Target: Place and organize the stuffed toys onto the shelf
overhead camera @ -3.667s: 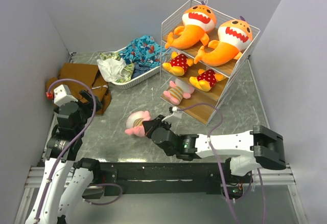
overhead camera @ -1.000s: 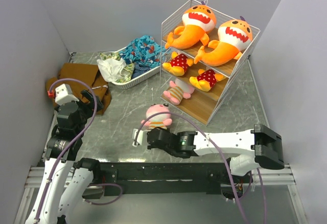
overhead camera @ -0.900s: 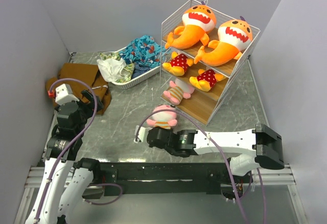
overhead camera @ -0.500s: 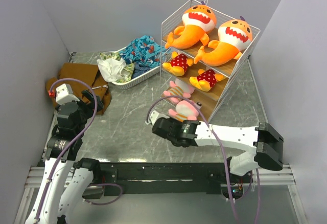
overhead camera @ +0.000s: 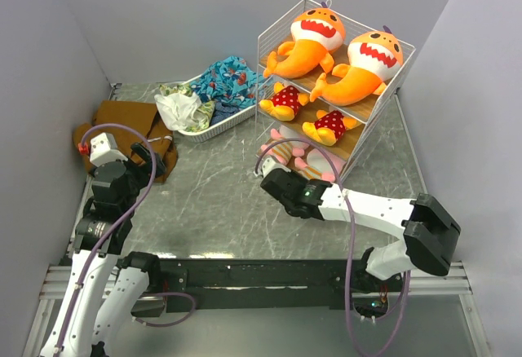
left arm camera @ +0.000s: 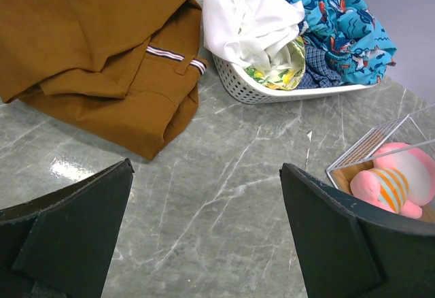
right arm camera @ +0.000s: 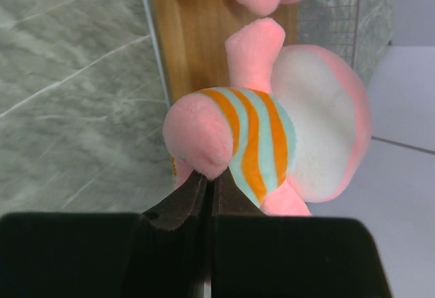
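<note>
The bare wood of the bottom plank beside the first plush is still empty, so I next need to lower my right gripper toward that part and let go of the second plush.
The white wire shelf (overhead camera: 352,147) stands at the back right. Two orange sharks (overhead camera: 314,39) (overhead camera: 363,68) lie on its top tier. Two yellow-headed dolls (overhead camera: 284,100) (overhead camera: 328,125) sit on the middle tier. One pink striped plush (overhead camera: 276,147) lies on the bottom tier. My right gripper (overhead camera: 295,176) (right arm camera: 207,179) is shut on the second pink striped plush (overhead camera: 316,167) (right arm camera: 272,141), pinching its leg and holding it over the bottom plank (right arm camera: 197,46), beside the first. My left gripper (overhead camera: 139,157) (left arm camera: 204,243) is open and empty over the table at the left.
A white oval basket (overhead camera: 214,126) (left arm camera: 251,94) of patterned clothes stands left of the shelf. A brown cloth (overhead camera: 130,121) (left arm camera: 102,53) lies at the far left. Grey walls close in both sides and the back.
My right gripper has carried the pink striped plush from the table's front middle rightward and back to the shelf's bottom tier. The left arm has not moved.
</note>
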`<state>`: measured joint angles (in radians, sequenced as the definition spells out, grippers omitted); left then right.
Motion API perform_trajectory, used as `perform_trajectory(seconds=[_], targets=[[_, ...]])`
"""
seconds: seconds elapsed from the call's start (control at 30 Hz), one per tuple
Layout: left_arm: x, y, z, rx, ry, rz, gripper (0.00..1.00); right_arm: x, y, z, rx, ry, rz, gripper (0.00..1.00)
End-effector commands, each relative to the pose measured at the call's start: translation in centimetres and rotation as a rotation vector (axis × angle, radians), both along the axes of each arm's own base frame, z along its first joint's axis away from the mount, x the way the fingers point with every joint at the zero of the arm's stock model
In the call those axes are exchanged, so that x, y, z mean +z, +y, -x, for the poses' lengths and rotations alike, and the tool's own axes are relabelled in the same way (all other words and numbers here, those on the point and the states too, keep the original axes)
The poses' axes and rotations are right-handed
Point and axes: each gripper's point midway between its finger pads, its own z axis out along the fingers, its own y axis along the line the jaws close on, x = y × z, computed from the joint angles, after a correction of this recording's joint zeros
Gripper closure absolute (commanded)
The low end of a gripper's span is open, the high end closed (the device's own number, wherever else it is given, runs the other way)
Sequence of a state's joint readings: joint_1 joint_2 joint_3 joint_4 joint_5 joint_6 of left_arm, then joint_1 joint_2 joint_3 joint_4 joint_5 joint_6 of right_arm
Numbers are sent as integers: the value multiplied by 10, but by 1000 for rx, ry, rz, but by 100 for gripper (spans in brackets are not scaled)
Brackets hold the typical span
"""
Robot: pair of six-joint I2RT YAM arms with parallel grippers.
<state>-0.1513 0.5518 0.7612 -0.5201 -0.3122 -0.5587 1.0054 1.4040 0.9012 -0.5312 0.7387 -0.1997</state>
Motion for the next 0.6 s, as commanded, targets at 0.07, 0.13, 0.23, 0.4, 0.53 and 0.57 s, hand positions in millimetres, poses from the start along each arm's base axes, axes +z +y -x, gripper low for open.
perform_trajectory(seconds=[0.07,0.13,0.23,0.4,0.53,0.57], targets=[[9,1,-3,-4,-34,-12,4,8,2,-37,7,-131,26,100],[9,1,-3,-2,-35,-14,3,5,3,-44,11,-146,45,100],[10,1,-3,-1,-40,-14,4,-2,1,-48,-2,-145,72,96],[10,1,-2,-1,-38,-15,4,-15,0,-51,-1,-132,81,87],[10,1,-3,-3,-40,-15,4,-24,-10,-54,-19,-123,105,85],[10,1,-3,-4,-38,-14,4,-26,-11,-54,-18,-119,108,84]])
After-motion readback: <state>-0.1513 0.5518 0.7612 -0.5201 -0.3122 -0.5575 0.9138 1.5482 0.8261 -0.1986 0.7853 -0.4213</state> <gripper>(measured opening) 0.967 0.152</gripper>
